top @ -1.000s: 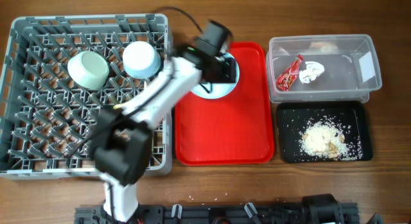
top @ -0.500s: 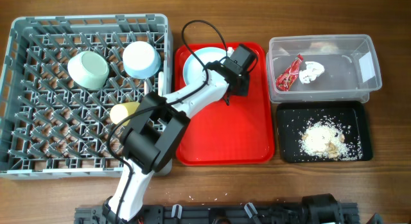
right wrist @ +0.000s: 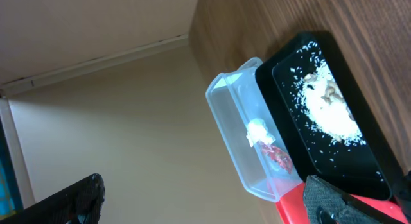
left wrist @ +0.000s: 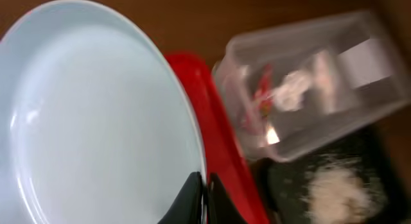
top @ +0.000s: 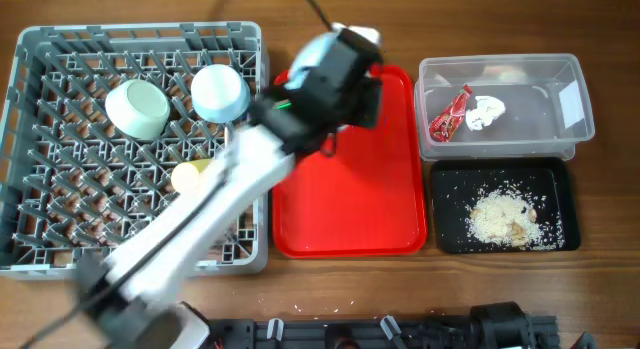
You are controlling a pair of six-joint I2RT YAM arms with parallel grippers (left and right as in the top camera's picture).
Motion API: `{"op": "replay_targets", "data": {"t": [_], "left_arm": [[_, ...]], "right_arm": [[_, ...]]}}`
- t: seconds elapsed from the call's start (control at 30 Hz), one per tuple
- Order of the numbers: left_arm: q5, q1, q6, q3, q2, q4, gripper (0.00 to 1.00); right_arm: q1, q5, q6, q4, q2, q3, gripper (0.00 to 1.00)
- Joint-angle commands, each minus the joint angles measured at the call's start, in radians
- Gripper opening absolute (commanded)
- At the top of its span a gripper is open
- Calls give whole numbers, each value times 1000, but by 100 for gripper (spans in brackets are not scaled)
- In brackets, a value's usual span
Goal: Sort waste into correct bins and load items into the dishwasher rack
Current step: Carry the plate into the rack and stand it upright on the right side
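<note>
I should next swing my left gripper to the rack's empty edge (top: 242, 227) by the yellow cup (top: 190, 176), because it is back and to the left in the overhead view. Then I should go down and let go.
In the left wrist view my left gripper (left wrist: 205, 189) is shut on the rim of the light blue plate (left wrist: 96, 121), which fills that view above the red tray (left wrist: 218, 140). In the overhead view the blurred left arm (top: 250, 159) covers the plate at the tray's far left corner. The grey dishwasher rack (top: 30, 139) holds a pale green bowl (top: 138, 109), a small light blue bowl (top: 220, 92) and a yellow cup (top: 190, 176). My right gripper (right wrist: 205, 205) is open and holds nothing. Only its fingertips show in the overhead view, at the bottom right corner.
The clear tub (top: 500, 149) at the back right holds a red wrapper (top: 450, 114) and a white tissue (top: 486, 111). In front of it the black tray (top: 445, 204) holds rice scraps (top: 505, 219). The red tray (top: 350, 199) lies between the rack and the bins.
My left gripper has closed on the plate's rim. The left arm has swung and now shows blurred across the rack's right edge. The right gripper stays open.
</note>
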Motion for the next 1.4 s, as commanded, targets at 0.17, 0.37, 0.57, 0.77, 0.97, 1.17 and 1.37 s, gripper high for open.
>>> {"op": "replay_targets", "data": {"t": [0.17,0.37,0.57,0.77,0.97,1.17,1.37], "left_arm": [[461,257,11,13,-373,-459,4],[913,496,205,-90,-404,-592,4],[1186,781,218,-348,-404,-485,4],[1324,1091,265,-583,-404,-437,4],[1279,1131,301,-643,-404,-430,4],[1060,1123,301,-643,-404,-431,11],[1003,1113,300,-643,-404,-429,7]], "right_arm": [[-1,10,7,2,-6,-2,100],[-1,10,7,2,-6,-2,99],[-1,10,7,2,-6,-2,100],[-1,10,7,2,-6,-2,100],[-1,10,7,2,-6,-2,100],[-1,10,7,2,-6,-2,100],[-1,10,7,2,-6,-2,100]]}}
